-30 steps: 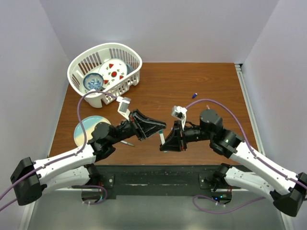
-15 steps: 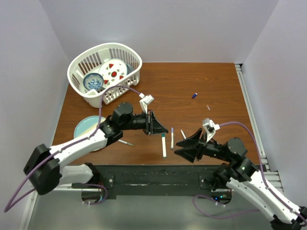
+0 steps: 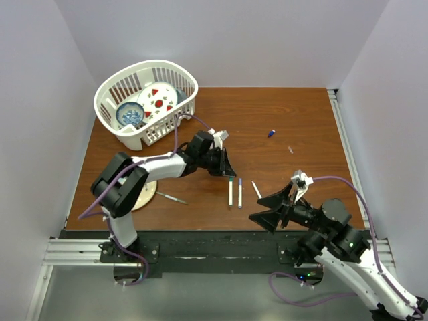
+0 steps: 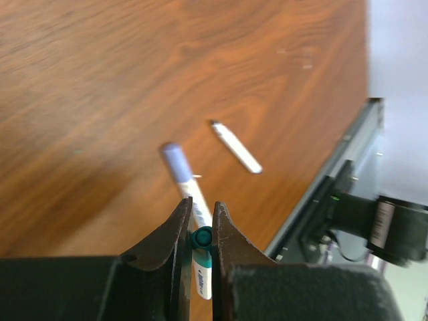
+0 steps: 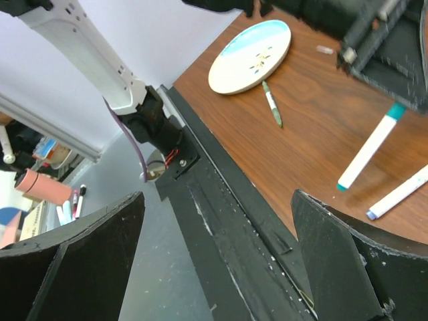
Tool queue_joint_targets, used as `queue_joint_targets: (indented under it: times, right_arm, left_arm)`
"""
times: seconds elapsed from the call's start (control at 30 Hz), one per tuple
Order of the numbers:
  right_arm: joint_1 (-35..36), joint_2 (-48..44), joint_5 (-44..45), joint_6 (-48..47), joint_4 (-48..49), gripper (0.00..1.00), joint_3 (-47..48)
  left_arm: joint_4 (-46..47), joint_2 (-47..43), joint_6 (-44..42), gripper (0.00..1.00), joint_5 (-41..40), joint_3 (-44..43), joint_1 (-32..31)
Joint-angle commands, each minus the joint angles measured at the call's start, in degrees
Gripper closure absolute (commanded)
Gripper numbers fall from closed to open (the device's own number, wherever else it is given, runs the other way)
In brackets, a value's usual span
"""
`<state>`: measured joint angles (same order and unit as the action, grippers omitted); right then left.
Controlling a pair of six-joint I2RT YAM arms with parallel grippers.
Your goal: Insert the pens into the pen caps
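The left gripper will next lower the raised green cap end toward bare tabletop (image 3: 231, 191) beside the purple-capped pen, and then it will let go of the white pen.
My left gripper (image 3: 229, 172) (image 4: 198, 204) is shut on the green cap end of a white pen (image 3: 231, 194) (image 4: 203, 274) (image 5: 371, 150), which slants down to the table. Right beside it lies a pen with a purple cap (image 3: 240, 192) (image 4: 175, 160) (image 5: 401, 192). A short white pen (image 3: 256, 189) (image 4: 234, 147) lies just right of those. Another pen (image 3: 172, 198) (image 5: 272, 107) lies by the plate. A loose blue cap (image 3: 271, 133) sits farther back. My right gripper (image 3: 267, 210) (image 5: 214, 267) stands wide open over the table's near edge, with nothing between its fingers.
A white basket (image 3: 110, 90) with dishes stands at the back left. A pale plate (image 3: 146, 194) (image 5: 251, 57) lies at the front left, partly under my left arm. A tiny scrap (image 3: 289, 150) lies right of the blue cap. The black base rail (image 5: 227, 200) runs under my right gripper.
My right gripper has opened wide and drawn back to the near edge. My left arm has come down toward the table, its gripper still shut on the green-capped pen.
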<state>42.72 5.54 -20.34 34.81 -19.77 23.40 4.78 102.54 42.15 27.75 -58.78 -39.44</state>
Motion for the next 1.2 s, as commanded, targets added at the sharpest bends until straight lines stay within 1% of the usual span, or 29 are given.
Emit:
queue_joint_targets:
  times: [0.0,0.13,0.2,0.23,0.27,0.3,0.37,0.4,0.5,0.53,0.57,0.6,0.63,0.7,0.77,0.87,0.9,0.97,1.0,1.03,1.07,1.1,1.13,1.17]
  right_arm:
    - [0.0,0.7,1.62,-0.97,-0.8,0.05,3.58]
    - [-0.09,0.88,0.56,-0.18,0.61,0.05,4.29]
    - [-0.09,0.88,0.74,-0.27,0.78,0.05,4.64]
    - [-0.01,0.88,0.91,-0.53,0.7,0.05,4.64]
    - [0.0,0.96,1.26,-0.62,0.52,0.05,4.73]
    - [-0.09,1.14,1.53,-0.88,0.35,0.05,4.81]
    - [-0.01,1.49,1.97,-0.88,-0.27,0.06,4.9]
    - [0.0,1.75,2.06,-0.71,-0.36,0.06,5.16]
    - [-0.01,2.81,2.67,0.17,-2.11,0.07,6.56]
    - [0.0,3.33,2.85,0.35,-2.64,0.07,6.83]
    - [0.0,3.25,3.02,0.52,-2.9,0.07,7.1]
    - [-0.09,3.25,3.28,0.79,-3.08,0.07,7.36]
    - [-0.09,3.16,3.55,1.05,-2.99,0.08,7.45]
    - [0.0,3.07,3.9,1.66,-2.73,0.08,7.1]
    - [-0.09,3.25,4.6,2.1,-2.73,0.08,6.58]
    - [-0.01,4.47,7.14,3.33,-3.6,0.08,6.48]
    - [-0.09,4.91,7.76,3.6,-4.13,0.08,6.57]
    - [0.0,5.88,8.73,3.51,-5.1,0.09,6.75]
    - [0.0,6.58,8.91,3.43,-5.19,0.09,6.84]
    - [0.0,6.76,9.0,3.43,-5.19,0.09,6.84]
    - [-0.09,6.85,9.09,3.34,-5.02,0.09,6.58]
    - [-0.09,6.94,9.09,3.42,-4.75,0.09,6.4]
    - [-0.09,6.94,9.0,3.69,-4.14,0.09,6.31]
    - [-0.09,7.03,8.83,3.78,-3.96,0.1,6.05]
  left_arm:
    - [-2.23,3.1,-2.43,1.0,-3.31,-3.27,0.07]
    - [-2.49,4.68,-2.25,1.0,-6.29,-1.95,0.07]
    - [-2.84,5.21,-2.42,1.0,-6.56,-2.12,0.07]
    - [-3.02,5.56,-2.34,0.98,-6.57,-2.12,0.15]
    - [-2.93,5.74,-2.34,0.94,-6.57,-2.21,0.15]
    - [-3.19,6.0,-2.42,0.84,-6.57,-2.21,0.15]
    - [-3.46,6.26,-2.42,0.78,-6.39,-2.65,0.07]
    - [-4.07,6.35,-2.42,0.72,-6.22,-2.91,0.07]
    - [-5.47,6.0,-2.51,0.66,-7.0,-3.53,0.15]
    - [-7.04,5.57,-2.77,0.62,-7.79,-3.88,0.24]
    - [-7.76,5.39,-2.95,0.57,-8.23,-4.49,0.15]
    - [-8.46,5.04,-3.04,0.5,-8.76,-4.85,0.33]
    - [-9.95,4.43,-3.47,0.37,-9.46,-5.28,0.5]
    - [-11.53,2.68,-3.74,0.34,-9.9,-6.16,0.77]
    - [-13.03,0.92,-4.36,0.34,-11.31,-7.13,1.21]
    - [-17.68,-4.61,-5.94,0.32,-16.48,-8.45,1.65]
    - [-20.13,-8.2,-6.29,0.31,-18.41,-8.71,1.65]
    - [-22.61,-12.34,-7.61,0.31,-24.73,-9.42,1.56]
    - [-24.36,-17.24,-7.7,0.3,-27.37,-9.33,1.56]
    - [-24.72,-19.98,-8.13,0.28,-32.62,-8.72,1.65]
    - [-24.99,-22.62,-8.31,0.25,-35.28,-8.45,1.65]
    - [-25.34,-27.96,-8.14,0.18,-37.39,-8.02,1.65]
    - [-25.17,-30.62,-7.96,0.07,-39.68,-7.32,2.26]
    - [-25.08,-33.34,-7.79,0.0,-40.66,-5.13,2.79]
